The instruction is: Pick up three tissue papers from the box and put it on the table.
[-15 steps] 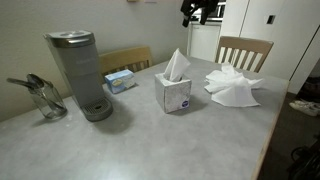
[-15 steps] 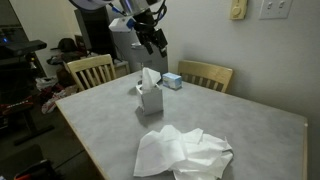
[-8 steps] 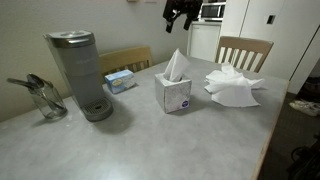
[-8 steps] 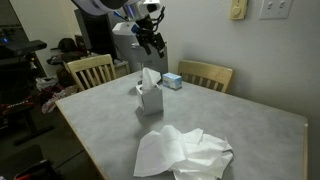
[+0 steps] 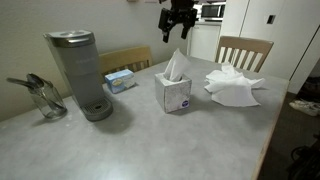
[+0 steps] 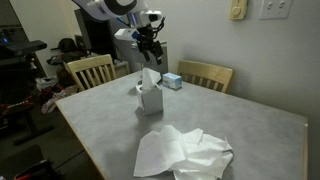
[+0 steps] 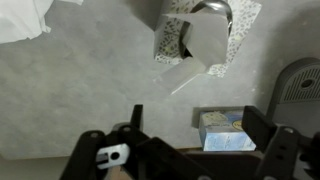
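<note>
My gripper should go down open around the upper end of the tissue (image 5: 178, 58) (image 7: 186, 72) and close there, because the tissue's upper end stands below my gripper, clear of the box.
The small white tissue box (image 5: 173, 96) stands mid-table with one tissue (image 5: 176, 65) sticking up from its top; it shows in both exterior views (image 6: 150, 100) and at the top of the wrist view (image 7: 196, 36). A pile of white tissue papers (image 5: 232, 87) lies on the light grey table (image 5: 150, 145) beside the box, also seen in an exterior view (image 6: 183, 152) and in the corner of the wrist view (image 7: 20, 18). My gripper (image 5: 178, 27) hangs open and empty in the air above the box (image 6: 150, 42) (image 7: 200, 125).
A grey coffee maker (image 5: 80, 75) and a glass container with utensils (image 5: 42, 100) stand to one side. A flat light blue box (image 5: 120, 80) lies behind the tissue box and shows between my fingers in the wrist view (image 7: 225, 130). Wooden chairs (image 5: 244, 50) stand at the far edge.
My gripper has moved sideways from over the tissue pile side to above the tissue box and come down a little. Nothing on the table has moved.
</note>
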Robot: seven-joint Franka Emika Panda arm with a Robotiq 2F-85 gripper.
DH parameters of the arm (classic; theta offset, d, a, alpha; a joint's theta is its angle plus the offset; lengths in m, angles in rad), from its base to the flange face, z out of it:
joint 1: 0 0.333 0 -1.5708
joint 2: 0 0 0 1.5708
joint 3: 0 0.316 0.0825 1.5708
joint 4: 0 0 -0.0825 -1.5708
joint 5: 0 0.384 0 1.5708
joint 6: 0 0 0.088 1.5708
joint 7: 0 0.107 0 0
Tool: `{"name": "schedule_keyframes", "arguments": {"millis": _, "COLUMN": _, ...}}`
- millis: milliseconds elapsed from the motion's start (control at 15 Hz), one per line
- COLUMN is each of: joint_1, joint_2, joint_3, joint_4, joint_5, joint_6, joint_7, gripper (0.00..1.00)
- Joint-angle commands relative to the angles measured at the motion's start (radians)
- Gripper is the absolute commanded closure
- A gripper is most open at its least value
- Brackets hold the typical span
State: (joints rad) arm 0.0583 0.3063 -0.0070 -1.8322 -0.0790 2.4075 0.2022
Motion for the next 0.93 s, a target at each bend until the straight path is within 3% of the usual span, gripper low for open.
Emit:
{"name": "schedule_keyframes", "arguments": {"millis": 0, "joint_1": 0.021, "joint_2": 0.044, "joint_3": 0.009, "joint_4": 0.048, "joint_5": 0.014, "joint_6": -0.059, "joint_7": 0.028, "gripper": 0.0}}
{"name": "schedule_keyframes", "arguments": {"millis": 733, "joint_1": 0.045, "joint_2": 0.093, "joint_3": -0.005, "joint_4": 0.044, "joint_5": 0.003, "joint_6": -0.096, "joint_7": 0.091, "gripper": 0.0}}
{"name": "schedule_keyframes", "arguments": {"millis": 800, "joint_1": 0.046, "joint_2": 0.093, "joint_3": -0.005, "joint_4": 0.042, "joint_5": 0.002, "joint_6": -0.091, "joint_7": 0.093, "gripper": 0.25}}
{"name": "schedule_keyframes", "arguments": {"millis": 867, "joint_1": 0.046, "joint_2": 0.093, "joint_3": -0.004, "joint_4": 0.042, "joint_5": 0.002, "joint_6": -0.091, "joint_7": 0.092, "gripper": 0.26}}
